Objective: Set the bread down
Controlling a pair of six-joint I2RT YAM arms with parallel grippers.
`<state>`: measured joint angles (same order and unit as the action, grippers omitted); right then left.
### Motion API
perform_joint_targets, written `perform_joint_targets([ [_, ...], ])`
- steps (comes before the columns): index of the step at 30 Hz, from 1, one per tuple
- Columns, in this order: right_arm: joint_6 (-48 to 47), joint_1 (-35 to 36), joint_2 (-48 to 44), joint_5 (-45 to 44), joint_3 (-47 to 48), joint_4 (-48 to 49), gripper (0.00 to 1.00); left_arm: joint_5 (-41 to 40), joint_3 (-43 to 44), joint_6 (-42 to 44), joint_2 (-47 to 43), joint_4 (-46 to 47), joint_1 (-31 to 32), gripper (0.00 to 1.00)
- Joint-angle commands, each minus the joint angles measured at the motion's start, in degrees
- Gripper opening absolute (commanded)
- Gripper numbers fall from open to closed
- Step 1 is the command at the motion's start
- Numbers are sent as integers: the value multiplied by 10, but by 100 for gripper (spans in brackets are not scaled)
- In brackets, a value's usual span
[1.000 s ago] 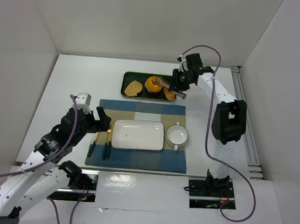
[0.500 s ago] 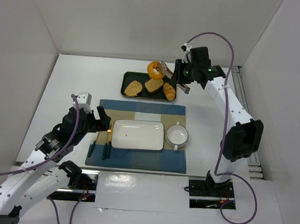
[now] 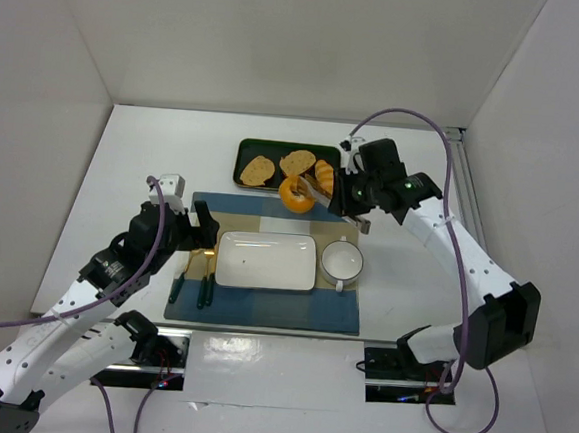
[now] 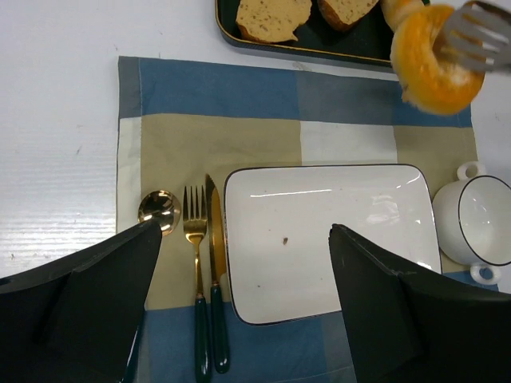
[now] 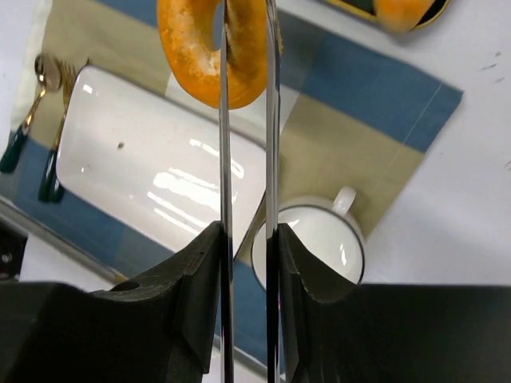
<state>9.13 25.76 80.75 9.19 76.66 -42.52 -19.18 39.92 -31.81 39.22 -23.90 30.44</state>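
Note:
The empty white plate (image 3: 262,263) (image 5: 152,159) is below my right gripper and to its left in the top view, so my right gripper will move back down toward it next and let the tongs spread open to release the bread.
The bread is a glossy golden-orange ring (image 3: 295,194). It hangs in the air over the far edge of the placemat, just beyond the white plate (image 3: 266,261). It is pinched between the tips of metal tongs (image 5: 225,159). My right gripper (image 3: 356,197) is shut on those tongs. In the right wrist view the bread (image 5: 200,56) sits at the tong tips above the plate (image 5: 144,159), with the gripper (image 5: 246,239) clamped on both blades. The bread also shows in the left wrist view (image 4: 435,60). My left gripper (image 4: 245,231) is open and empty above the plate's left end and the cutlery beside it.
A dark tray (image 3: 244,158) at the back holds two toast slices (image 3: 258,170) and an oblong roll (image 3: 324,174). A white cup (image 3: 342,261) stands right of the plate. A spoon, fork and knife (image 3: 193,274) lie left of it on the blue-and-tan placemat (image 3: 262,315).
My right arm has carried the bread in the tongs from above the tray, toward me, to over the placemat's far edge. My left arm has shifted slightly.

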Motion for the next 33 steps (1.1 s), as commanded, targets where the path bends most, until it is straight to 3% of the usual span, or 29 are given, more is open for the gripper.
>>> perform_joint_targets([
  [1, 1, 15, -60, 8, -25, 1, 25, 2, 13, 11, -5, 29, -3, 100],
  [11, 2, 104, -66, 71, -71, -14, 25, 2, 2, 6, -10, 39, -3, 100],
  [21, 2, 192, -22, 53, -95, -9, 25, 7, 2, 6, -10, 45, -3, 100],
  [33, 26, 199, -10, 39, -120, 10, 25, 12, -9, 6, -28, 39, -3, 100],
])
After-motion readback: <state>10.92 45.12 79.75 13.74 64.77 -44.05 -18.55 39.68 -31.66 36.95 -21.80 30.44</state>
